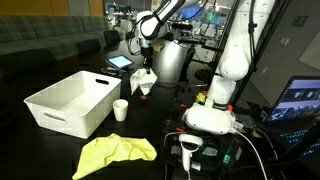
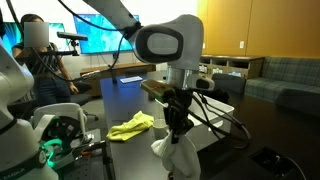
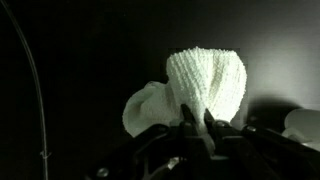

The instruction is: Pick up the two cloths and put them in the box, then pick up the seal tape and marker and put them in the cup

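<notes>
The white box stands outward of my gripper, so next I will lift and carry the white cloth [image 1: 143, 83] outward over the white box's open top [image 1: 74, 97] and release it.
My gripper [image 1: 146, 71] is shut on the white cloth [image 1: 143, 83], which hangs bunched from the fingers above the dark table. In the wrist view the cloth [image 3: 205, 82] bulges out past the gripper [image 3: 197, 120], its two fingertips pinching a fold. From an exterior view the cloth [image 2: 178, 158] dangles below the gripper [image 2: 177, 130]. The yellow cloth [image 1: 116, 152] lies rumpled near the table's front, also seen as the yellow cloth [image 2: 133, 124]. The white box [image 1: 72, 102] stands to the left of the gripper, with the small white cup [image 1: 121, 109] beside it. I cannot make out the seal tape or the marker.
A tablet [image 1: 120, 62] sits behind the gripper. The robot base [image 1: 213, 112] and a VR controller [image 1: 188, 149] stand at the right, with a lit screen [image 1: 300, 98] beyond. A person [image 2: 36, 42] stands in the background.
</notes>
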Robot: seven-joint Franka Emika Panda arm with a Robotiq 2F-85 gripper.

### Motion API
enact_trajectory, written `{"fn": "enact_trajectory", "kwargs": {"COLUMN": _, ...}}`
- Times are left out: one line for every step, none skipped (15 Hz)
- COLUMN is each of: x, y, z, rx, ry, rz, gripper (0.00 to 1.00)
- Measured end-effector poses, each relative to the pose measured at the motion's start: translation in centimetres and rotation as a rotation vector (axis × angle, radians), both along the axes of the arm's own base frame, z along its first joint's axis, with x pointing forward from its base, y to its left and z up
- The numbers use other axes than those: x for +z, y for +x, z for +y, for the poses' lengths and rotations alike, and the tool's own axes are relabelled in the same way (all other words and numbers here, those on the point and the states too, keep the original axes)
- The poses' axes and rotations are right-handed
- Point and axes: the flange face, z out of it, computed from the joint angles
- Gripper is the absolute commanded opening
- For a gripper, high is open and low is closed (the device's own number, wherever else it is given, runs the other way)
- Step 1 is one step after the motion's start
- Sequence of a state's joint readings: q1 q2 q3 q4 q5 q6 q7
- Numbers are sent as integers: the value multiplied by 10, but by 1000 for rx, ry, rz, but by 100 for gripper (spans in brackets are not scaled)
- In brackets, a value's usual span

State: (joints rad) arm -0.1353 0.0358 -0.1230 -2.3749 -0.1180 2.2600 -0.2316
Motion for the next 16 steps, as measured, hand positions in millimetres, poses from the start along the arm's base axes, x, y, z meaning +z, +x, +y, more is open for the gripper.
{"fn": "enact_trajectory", "kwargs": {"x": 8, "y": 0, "z": 1, "rx": 26, "ry": -5, "rz": -14, "gripper": 3}}
{"fn": "enact_trajectory", "kwargs": {"x": 15, "y": 1, "z": 2, "rx": 42, "ry": -10, "rz": -28, "gripper": 3}}
{"fn": "enact_trajectory", "kwargs": {"x": 23, "y": 2, "z": 3, "rx": 56, "ry": -15, "rz": -42, "gripper": 3}}
{"fn": "enact_trajectory", "kwargs": {"x": 31, "y": 3, "z": 6, "rx": 69, "ry": -22, "rz": -55, "gripper": 3}}
{"fn": "enact_trajectory", "kwargs": {"x": 38, "y": 5, "z": 10, "rx": 82, "ry": -29, "rz": -69, "gripper": 3}}
{"fn": "enact_trajectory", "kwargs": {"x": 46, "y": 9, "z": 15, "rx": 94, "ry": -34, "rz": -83, "gripper": 3}}
{"fn": "enact_trajectory", "kwargs": {"x": 54, "y": 13, "z": 21, "rx": 109, "ry": -39, "rz": -97, "gripper": 3}}
{"fn": "enact_trajectory", "kwargs": {"x": 62, "y": 19, "z": 28, "rx": 124, "ry": -43, "rz": -108, "gripper": 3}}
{"fn": "enact_trajectory", "kwargs": {"x": 71, "y": 25, "z": 36, "rx": 139, "ry": -47, "rz": -120, "gripper": 3}}
{"fn": "enact_trajectory", "kwargs": {"x": 80, "y": 32, "z": 46, "rx": 156, "ry": -51, "rz": -129, "gripper": 3}}
{"fn": "enact_trajectory", "kwargs": {"x": 89, "y": 40, "z": 56, "rx": 174, "ry": -54, "rz": -141, "gripper": 3}}
{"fn": "enact_trajectory", "kwargs": {"x": 98, "y": 47, "z": 67, "rx": 190, "ry": -57, "rz": -154, "gripper": 3}}
{"fn": "enact_trajectory", "kwargs": {"x": 108, "y": 55, "z": 78, "rx": 201, "ry": -61, "rz": -168, "gripper": 3}}
{"fn": "enact_trajectory", "kwargs": {"x": 116, "y": 62, "z": 89, "rx": 208, "ry": -63, "rz": -183, "gripper": 3}}
{"fn": "enact_trajectory", "kwargs": {"x": 124, "y": 70, "z": 99, "rx": 211, "ry": -66, "rz": -198, "gripper": 3}}
{"fn": "enact_trajectory", "kwargs": {"x": 130, "y": 78, "z": 109, "rx": 214, "ry": -67, "rz": -211, "gripper": 3}}
